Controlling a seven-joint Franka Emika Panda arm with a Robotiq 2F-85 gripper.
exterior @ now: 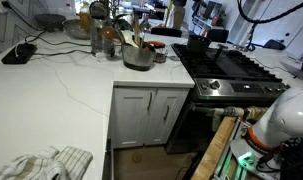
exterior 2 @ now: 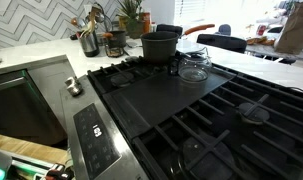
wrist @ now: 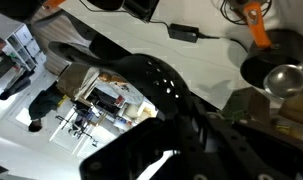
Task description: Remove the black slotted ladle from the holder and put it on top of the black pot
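My gripper already holds the black slotted ladle, so next it needs to move over the top of the black pot (exterior 2: 159, 45), lower there and release the handle.
In the wrist view the black slotted ladle (wrist: 151, 78), its head dotted with small holes, hangs close in front of the camera above the white counter. My dark gripper (wrist: 186, 135) fills the lower frame and appears shut on the ladle's handle; the fingers are hard to make out. The squat matt black pot (exterior 2: 159, 45) stands at the back of the stove, and shows in both exterior views (exterior: 198, 42). The utensil holder (exterior 2: 89, 42) stands on the counter beside the stove. My gripper is out of both exterior views.
The utensil holder is a shiny grey metal pot with wooden utensils (exterior: 138, 57). A glass jug (exterior 2: 194, 66) sits next to the black pot. A charger (wrist: 181, 31) lies on the counter. A shiny metal ladle (wrist: 281, 80) shows at the wrist view's right edge.
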